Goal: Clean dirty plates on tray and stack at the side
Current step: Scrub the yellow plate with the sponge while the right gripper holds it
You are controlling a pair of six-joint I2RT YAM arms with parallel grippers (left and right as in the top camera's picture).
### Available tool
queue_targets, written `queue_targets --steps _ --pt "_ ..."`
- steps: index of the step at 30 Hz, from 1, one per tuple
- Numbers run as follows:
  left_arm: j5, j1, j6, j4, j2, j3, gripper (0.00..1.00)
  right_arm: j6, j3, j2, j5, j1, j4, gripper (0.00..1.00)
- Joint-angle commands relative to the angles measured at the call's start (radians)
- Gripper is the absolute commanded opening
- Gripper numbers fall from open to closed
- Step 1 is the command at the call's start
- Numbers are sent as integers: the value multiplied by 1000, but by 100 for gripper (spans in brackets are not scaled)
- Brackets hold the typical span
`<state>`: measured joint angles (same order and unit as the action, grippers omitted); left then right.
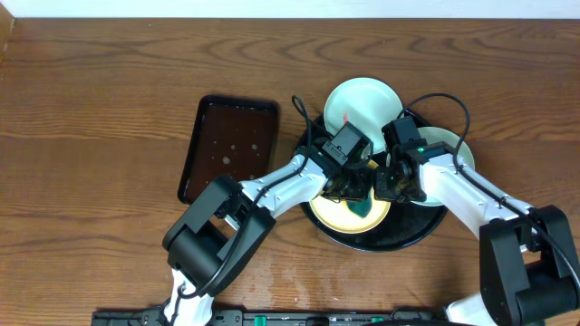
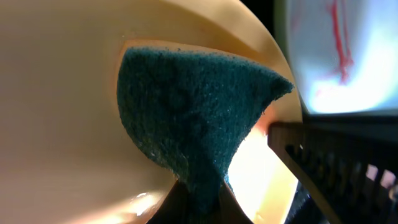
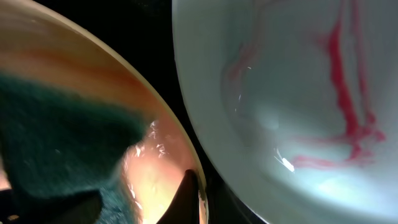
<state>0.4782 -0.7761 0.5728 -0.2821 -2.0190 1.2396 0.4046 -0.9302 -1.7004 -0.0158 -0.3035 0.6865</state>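
Observation:
I will first lift my left gripper off the yellow plate to get it over the near part of the dark brown tray [image 1: 220, 174], which has open room for the sponge.
The pale yellow plate [image 1: 337, 215] lies on the round black tray [image 1: 419, 228]. My left gripper [image 1: 350, 186] is shut on a green sponge [image 1: 364, 207] and presses it onto the yellow plate; the left wrist view shows the sponge [image 2: 193, 112] on the plate [image 2: 62, 124]. My right gripper [image 1: 395, 185] is shut on the yellow plate's rim [image 3: 186, 155], with one finger [image 3: 191, 196] inside the edge. A mint-white plate [image 1: 362, 104] with red smears [image 3: 348, 106] lies at the tray's far side. A second mint-white plate [image 1: 453, 145] is mostly hidden under my right arm.
A rectangular dark brown tray [image 1: 228, 149] lies on the wooden table left of the black tray. Both grippers meet over the black tray's middle. The table's back edge runs along the wall [image 1: 290, 14].

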Motion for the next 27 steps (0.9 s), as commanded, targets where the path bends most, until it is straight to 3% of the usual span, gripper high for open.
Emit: queue_targets --steps 1,8,18,22,27 --pt "145 -49 -42 -41 -63 -26 7 -2 18 -26 87 5 -2 1" --pt "-85 34 68 -171 -56 -26 8 -2 18 -26 87 5 -2 1" --pt "-530 143 79 -383 76 -19 7 -2 18 -26 87 5 -2 1" --pt "-547 137 76 -399 164 -19 7 -2 18 -26 87 5 -1 1" --pt "-458 143 74 -423 298 -19 7 -2 18 -26 87 5 6 1"
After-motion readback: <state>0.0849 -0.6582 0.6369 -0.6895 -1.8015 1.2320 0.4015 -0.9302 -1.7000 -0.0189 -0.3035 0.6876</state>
